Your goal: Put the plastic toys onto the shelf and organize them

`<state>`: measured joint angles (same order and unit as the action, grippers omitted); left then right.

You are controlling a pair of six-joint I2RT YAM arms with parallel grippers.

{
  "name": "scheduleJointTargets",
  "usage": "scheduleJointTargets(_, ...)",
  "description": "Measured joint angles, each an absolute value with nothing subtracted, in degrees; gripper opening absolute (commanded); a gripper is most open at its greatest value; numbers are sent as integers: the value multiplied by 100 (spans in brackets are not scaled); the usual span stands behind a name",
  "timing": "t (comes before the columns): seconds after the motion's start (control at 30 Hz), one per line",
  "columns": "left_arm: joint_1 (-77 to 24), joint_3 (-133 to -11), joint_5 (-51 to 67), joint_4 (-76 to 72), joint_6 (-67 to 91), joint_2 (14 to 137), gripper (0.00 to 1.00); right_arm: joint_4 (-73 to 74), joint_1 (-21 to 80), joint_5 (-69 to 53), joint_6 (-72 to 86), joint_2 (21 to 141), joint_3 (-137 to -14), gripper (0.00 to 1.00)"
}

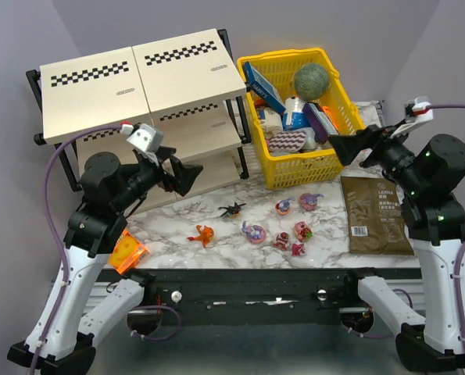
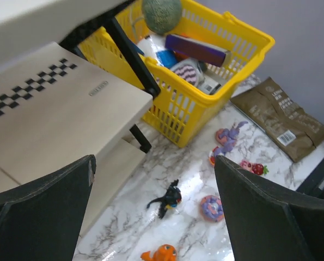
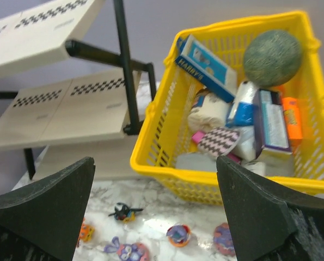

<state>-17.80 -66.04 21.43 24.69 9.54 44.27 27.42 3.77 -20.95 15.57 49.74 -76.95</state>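
The orange toy (image 2: 162, 253) lies with clear marble all around. My right gripper will next swing back from the basket toward it, turning and lowering onto the toy's body.
Eight small toys lie loose on the marble table in front of the shelf (image 1: 138, 86): an orange one (image 1: 203, 233), a black-and-yellow winged one (image 1: 232, 208), purple bunny-eared ones (image 1: 253, 231) and red-pink ones (image 1: 302, 230). My left gripper (image 1: 187, 176) is open and empty, held above the table beside the shelf's lower tiers. Its wrist view shows the gripper (image 2: 154, 163) over the black toy (image 2: 169, 198) and the orange toy (image 2: 162, 253). My right gripper (image 1: 343, 147) is open and empty, in the air by the basket's right side. Its wrist view shows the gripper (image 3: 154, 160), the black toy (image 3: 123, 212) and the shelf (image 3: 69, 103).
A yellow basket (image 1: 273, 176) with boxes and a green ball stands right of the shelf, behind the toys. A brown packet (image 1: 375, 212) lies flat at the right. A flat orange square packet (image 1: 127, 253) lies at the table's front left edge.
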Motion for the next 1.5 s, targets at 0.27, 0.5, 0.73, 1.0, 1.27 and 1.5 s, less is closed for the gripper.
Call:
scheduleJointTargets(0.27, -2508, -5596, 1809, 2141, 1487, 4167, 99, 2845, 1712, -2268, 1643, 4696, -6344, 100)
scheduleJointTargets(0.5, -2650, -4993, 1092, 1898, 2399, 3951, 99, 2808, 3822, -1326, 1643, 5105, -5815, 100)
scheduleJointTargets(0.73, -2676, -4821, 266, 1951, 2792, 3632, 99, 2429, 5334, -523, 1522, 6134, -5704, 93)
scheduleJointTargets(1.0, -2676, -4958, -237, 2202, 2836, 3199, 99, 1413, 6003, -766, 819, 7384, -5684, 90)
scheduleJointTargets(1.27, -2683, -5284, -329, 2611, 2755, 2998, 99, 954, 6042, -1385, -246, 8685, -5795, 92)
scheduleJointTargets(1.5, -2687, -5446, -360, 2788, 2624, 2711, 99, 740, 6045, -1745, -650, 9631, -6224, 91)
